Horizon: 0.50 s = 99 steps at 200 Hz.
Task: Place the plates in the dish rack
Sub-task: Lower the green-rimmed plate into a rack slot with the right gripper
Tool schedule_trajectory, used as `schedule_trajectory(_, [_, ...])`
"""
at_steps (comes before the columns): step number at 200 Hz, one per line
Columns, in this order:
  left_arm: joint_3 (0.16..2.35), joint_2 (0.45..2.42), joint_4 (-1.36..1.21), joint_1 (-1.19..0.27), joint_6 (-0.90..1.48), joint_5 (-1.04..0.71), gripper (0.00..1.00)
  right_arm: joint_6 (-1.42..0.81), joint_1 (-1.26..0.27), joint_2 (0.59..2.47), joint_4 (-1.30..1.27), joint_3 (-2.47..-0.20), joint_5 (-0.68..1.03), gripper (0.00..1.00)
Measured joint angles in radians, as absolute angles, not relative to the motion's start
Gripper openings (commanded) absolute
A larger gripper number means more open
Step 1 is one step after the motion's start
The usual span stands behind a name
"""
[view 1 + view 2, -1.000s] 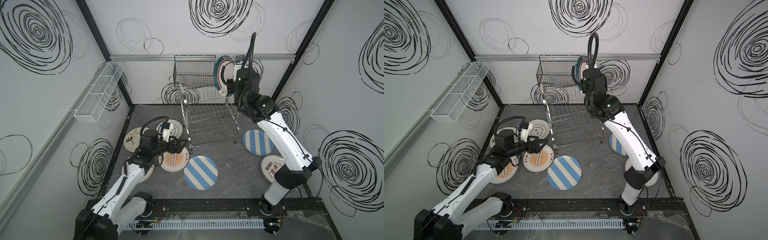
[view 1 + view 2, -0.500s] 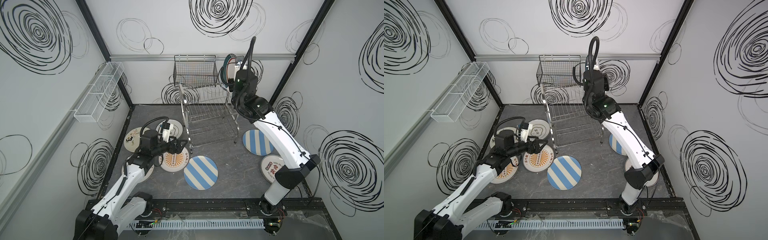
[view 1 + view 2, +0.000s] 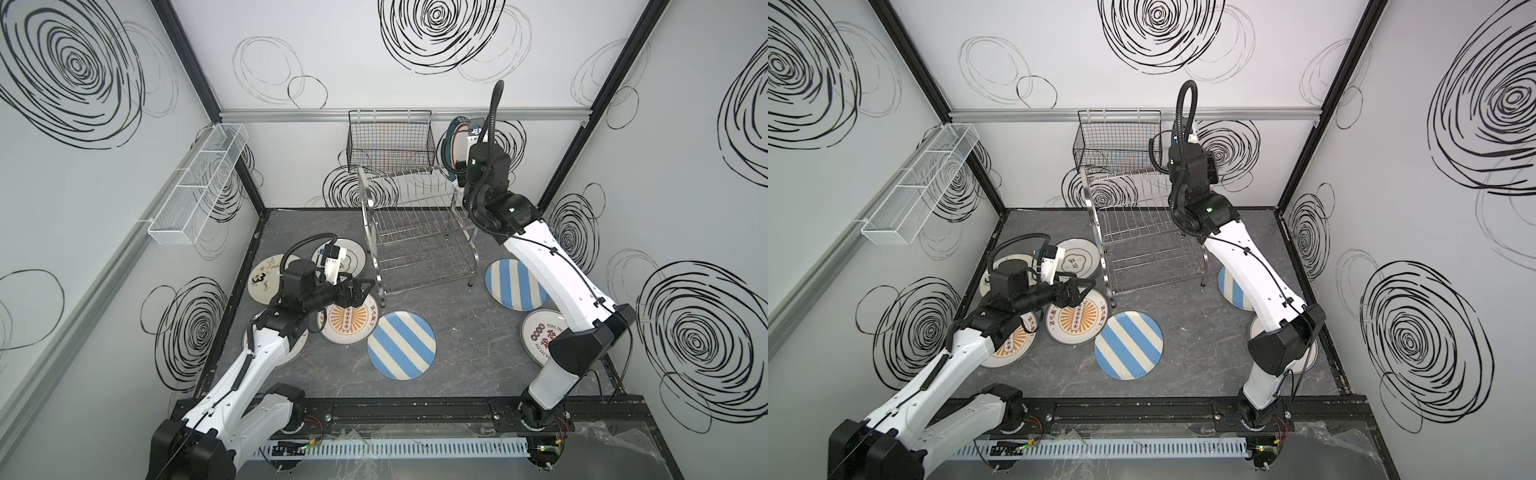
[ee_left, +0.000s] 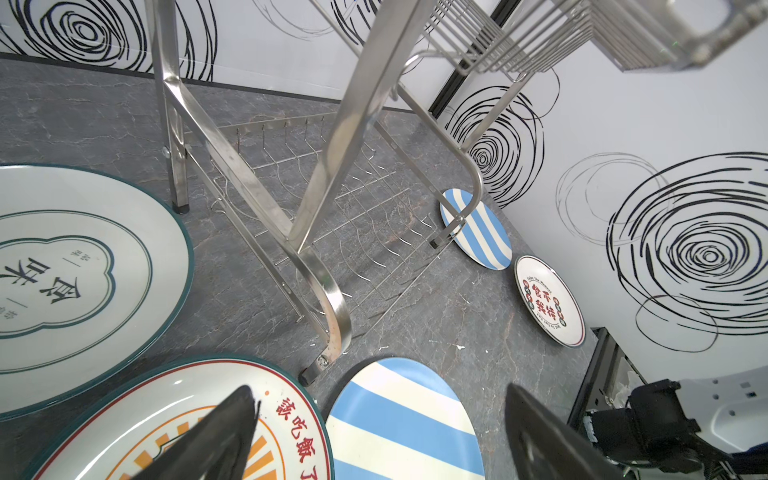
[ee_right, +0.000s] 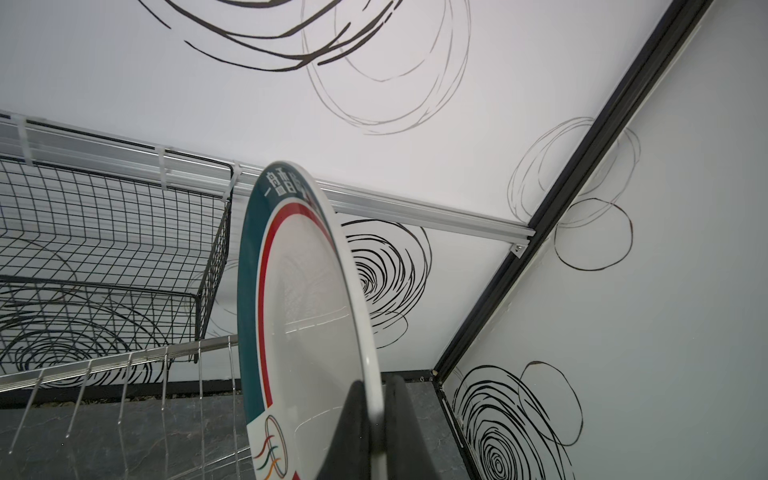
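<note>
My right gripper lowers the upright plate into the steel rack's end slot next and releases the plate's rim. The reason is that the plate still hangs above the rack's empty wires.
My right gripper is shut on the rim of a green-rimmed white plate and holds it upright. In a top view this plate hangs above the right end of the steel dish rack, whose slots hold nothing. My left gripper is open and empty, low over an orange sunburst plate. A blue-and-white striped plate lies between its fingers' line of sight. On the floor also lie a striped plate, a cream printed plate and a green-rimmed plate.
A black wire basket hangs on the back wall just behind the rack's top. A white mesh basket is fixed to the left wall. A second sunburst plate and a cream plate lie under my left arm.
My right wrist has turned and shifted the held plate at the rack's top right end, from nearly face-on towards edge-on. The left arm has stayed still.
</note>
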<state>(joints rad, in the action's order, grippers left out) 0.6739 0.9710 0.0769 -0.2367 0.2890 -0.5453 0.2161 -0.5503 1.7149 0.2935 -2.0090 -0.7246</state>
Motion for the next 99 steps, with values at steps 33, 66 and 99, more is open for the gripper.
schedule_trajectory(33, [0.672,0.971,0.077,-0.237,0.289,-0.54,0.96,0.215,-0.549,1.722,0.292,-2.001,-0.721,0.0])
schedule_trajectory(66, [0.672,0.971,0.077,-0.237,0.289,-0.538,0.96,0.212,-0.539,1.722,0.278,-1.985,-0.723,0.0])
schedule_trajectory(99, [0.672,0.971,0.077,-0.237,0.289,-0.538,0.96,0.202,-0.529,1.722,0.268,-1.937,-0.724,0.0])
